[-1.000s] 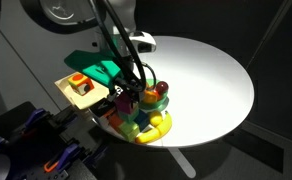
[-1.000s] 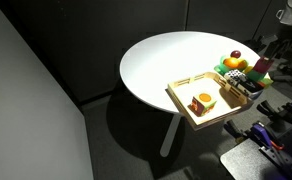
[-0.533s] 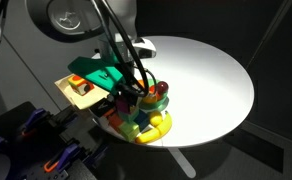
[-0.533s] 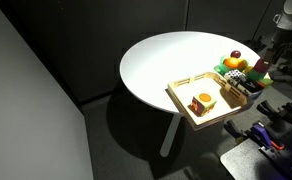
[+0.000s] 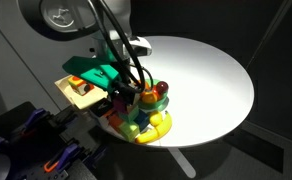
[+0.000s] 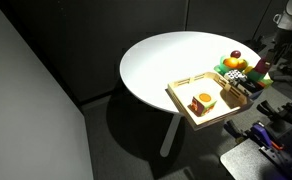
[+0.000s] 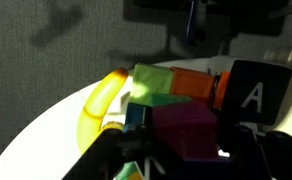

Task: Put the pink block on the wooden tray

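Note:
My gripper holds the pink block and should move it sideways past the black block, then let go of it over the end of the wooden tray (image 6: 181,100) by the pile.
The pink block (image 7: 186,130) is a magenta cube held above a pile of coloured blocks and toy fruit. In the wrist view it fills the gap between the dark fingers of my gripper (image 7: 186,152), which is shut on it. In both exterior views the gripper (image 5: 126,93) (image 6: 261,62) reaches down over the pile at the table's edge, and the pink block (image 6: 260,73) shows just under it. The wooden tray (image 6: 181,100) (image 5: 66,86) lies right beside the pile, with an orange-red block (image 6: 202,100) in it.
Below the pink block lie a green block (image 7: 154,82), an orange block (image 7: 191,82), a black block marked A (image 7: 254,92) and a yellow toy banana (image 7: 96,100). The round white table (image 6: 166,55) stretches away from the pile. Dark equipment (image 6: 271,135) stands beside the tray.
The jaws have closed from wide open onto the pink block. The arm and the pile have hardly moved.

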Controlling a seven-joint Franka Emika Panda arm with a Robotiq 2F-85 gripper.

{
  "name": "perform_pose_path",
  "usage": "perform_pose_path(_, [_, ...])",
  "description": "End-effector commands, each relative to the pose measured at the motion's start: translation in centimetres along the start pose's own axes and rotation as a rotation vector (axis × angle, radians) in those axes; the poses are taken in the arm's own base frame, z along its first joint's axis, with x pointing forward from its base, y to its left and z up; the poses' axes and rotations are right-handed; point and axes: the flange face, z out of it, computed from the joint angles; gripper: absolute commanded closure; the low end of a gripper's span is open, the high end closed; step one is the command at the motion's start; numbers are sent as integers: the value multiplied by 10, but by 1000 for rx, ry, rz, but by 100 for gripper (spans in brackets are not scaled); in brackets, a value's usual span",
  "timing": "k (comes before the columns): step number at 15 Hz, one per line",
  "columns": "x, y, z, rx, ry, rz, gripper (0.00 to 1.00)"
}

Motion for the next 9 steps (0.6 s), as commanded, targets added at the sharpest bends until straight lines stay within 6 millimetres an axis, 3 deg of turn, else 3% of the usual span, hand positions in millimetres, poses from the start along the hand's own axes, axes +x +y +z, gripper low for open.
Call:
perform_pose_path(1, [-12, -18, -12, -13, 16, -14, 67])
perform_pose_path(9, [-16, -69, -9, -22, 10, -130, 67])
